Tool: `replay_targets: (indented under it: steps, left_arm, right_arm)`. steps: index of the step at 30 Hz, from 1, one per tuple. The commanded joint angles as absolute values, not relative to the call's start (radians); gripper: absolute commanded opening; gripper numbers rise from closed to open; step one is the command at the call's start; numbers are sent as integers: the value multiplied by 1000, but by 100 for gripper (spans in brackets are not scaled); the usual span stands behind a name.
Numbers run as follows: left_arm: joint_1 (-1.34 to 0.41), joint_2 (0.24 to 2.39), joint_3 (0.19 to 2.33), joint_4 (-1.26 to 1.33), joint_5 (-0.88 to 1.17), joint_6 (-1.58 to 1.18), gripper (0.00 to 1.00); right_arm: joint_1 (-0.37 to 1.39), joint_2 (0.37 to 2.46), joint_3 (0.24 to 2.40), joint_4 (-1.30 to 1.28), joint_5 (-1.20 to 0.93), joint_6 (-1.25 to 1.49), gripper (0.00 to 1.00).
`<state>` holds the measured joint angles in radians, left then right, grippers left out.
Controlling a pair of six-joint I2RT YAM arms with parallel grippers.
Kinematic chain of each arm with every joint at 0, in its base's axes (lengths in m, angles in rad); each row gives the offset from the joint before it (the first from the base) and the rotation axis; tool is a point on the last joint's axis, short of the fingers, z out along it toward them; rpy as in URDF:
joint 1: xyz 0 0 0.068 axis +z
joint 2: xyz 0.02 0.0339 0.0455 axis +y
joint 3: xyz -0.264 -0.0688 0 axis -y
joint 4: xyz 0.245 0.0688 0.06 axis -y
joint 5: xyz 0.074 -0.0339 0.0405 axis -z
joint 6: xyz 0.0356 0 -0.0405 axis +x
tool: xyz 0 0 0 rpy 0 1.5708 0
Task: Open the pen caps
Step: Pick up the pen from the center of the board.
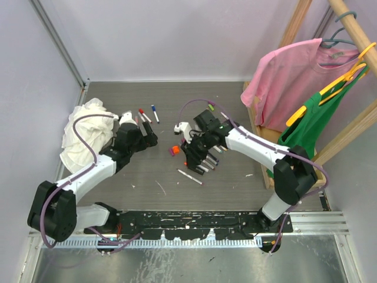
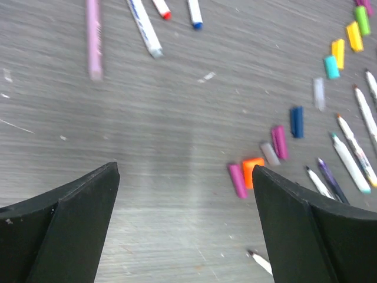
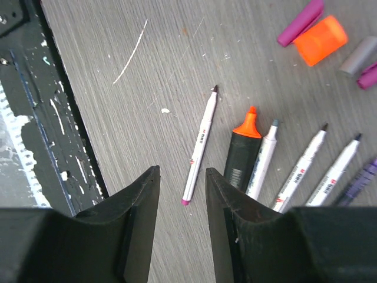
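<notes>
The pink pen lies apart, with bare table along both sides. I will move my left gripper outward and down onto the body of the pink pen (image 2: 93, 44).
Loose pen caps lie in a curved row on the grey table: magenta (image 2: 237, 180), orange (image 2: 252, 172), grey (image 2: 270, 153), blue (image 2: 297, 121), yellow (image 2: 338, 52), green (image 2: 362, 19). Two pens still wear a red cap (image 2: 162, 8) and a blue cap (image 2: 194, 13). My left gripper (image 2: 185, 170) hangs wide open over bare table, left of the orange cap, holding nothing. My right gripper (image 3: 182, 171) is open with a narrow gap and nothing in it. Just beyond its tips lies an uncapped thin white pen (image 3: 200, 144). Beside that pen are an orange highlighter (image 3: 242, 152) and more uncapped pens.
A white cloth (image 1: 82, 132) is bunched at the table's left, behind the left arm. A wooden rack with a pink shirt (image 1: 288, 76) and a green shirt (image 1: 318, 121) stands at the right. A black rail (image 1: 188, 221) runs along the near edge.
</notes>
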<state>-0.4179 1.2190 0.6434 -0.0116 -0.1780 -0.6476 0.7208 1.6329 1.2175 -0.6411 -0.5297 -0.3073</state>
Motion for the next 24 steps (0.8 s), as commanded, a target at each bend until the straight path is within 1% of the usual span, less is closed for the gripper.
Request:
replay_targets:
  steps: [1,5,9,11,12,14,16,18,22,24]
  left_arm:
    - [-358,1278,757,-76,-275,-455,96]
    - [-272,1432,922,-218,-242,-423,96]
    - [-237,1625,1131,-366,-254,-384,92]
    - [-236,1710,1220,-430,-274,-358,89]
    - [-235,1750,1258,-458,-285,-349,86]
    - [-230,1818,1326,-510,-298,-332,76]
    - [-220,1876,1376,-529,-288,-323,67]
    - [-199,1921,1415,-543,-249,-318,62]
    - [-164,1999,1487,-583,-166,-318,47]
    - [-160,2024,1513,-592,-148,-313,43]
  right_arm:
    - [645,1550,1230,-643,-672,-359,43]
    - [604,1526,1214,-633,-695,-365,43]
    - [598,1525,1213,-628,-686,-368,43]
    - [598,1526,1211,-626,-679,-369,42]
    - [598,1526,1210,-625,-676,-370,42]
    - [597,1527,1211,-624,-669,-370,42]
    - [598,1527,1213,-626,-661,-371,42]
    - [598,1524,1213,-625,-656,-373,42]
    - [598,1526,1213,-624,-652,-375,42]
    - [598,1530,1211,-624,-652,-376,42]
